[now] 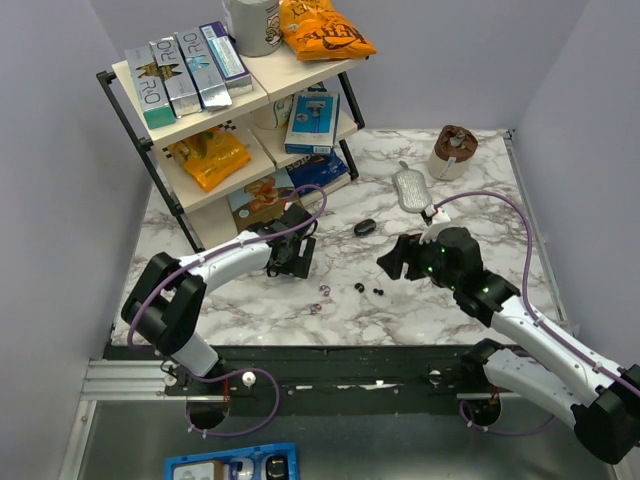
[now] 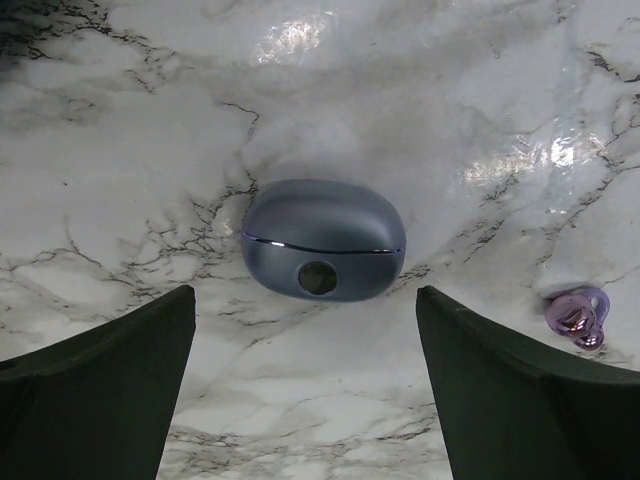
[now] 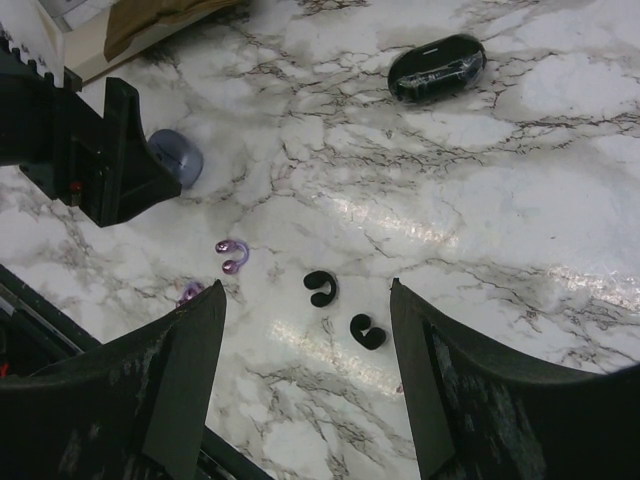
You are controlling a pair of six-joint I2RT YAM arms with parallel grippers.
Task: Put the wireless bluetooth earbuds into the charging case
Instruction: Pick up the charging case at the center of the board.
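My left gripper lowers its open fingers beside the rounded ends and closes next, since the blue-grey case [image 2: 323,240] lies below it, lengthwise across the finger gap.
A closed blue-grey charging case [image 2: 323,240] lies on the marble just ahead of my left gripper [image 2: 305,306], which is open and holds nothing; its fingers stand either side of the case, apart from it. One purple earbud [image 2: 575,318] lies to the right of the case. My right gripper [image 3: 305,290] hovers open and empty over two black earbuds [image 3: 321,288] [image 3: 367,331]. Two purple earbuds [image 3: 232,255] [image 3: 190,292] lie further left. A closed black case [image 3: 437,68] rests further back. From above, the left gripper [image 1: 292,262] covers the blue-grey case, with the right gripper [image 1: 403,256] across from it.
A black-framed shelf [image 1: 190,110] with boxes and snack bags stands at the back left, close behind the left arm. A silver brush [image 1: 410,190] and a brown cup [image 1: 453,152] sit at the back right. A blue tray [image 1: 230,466] lies below the table's near edge.
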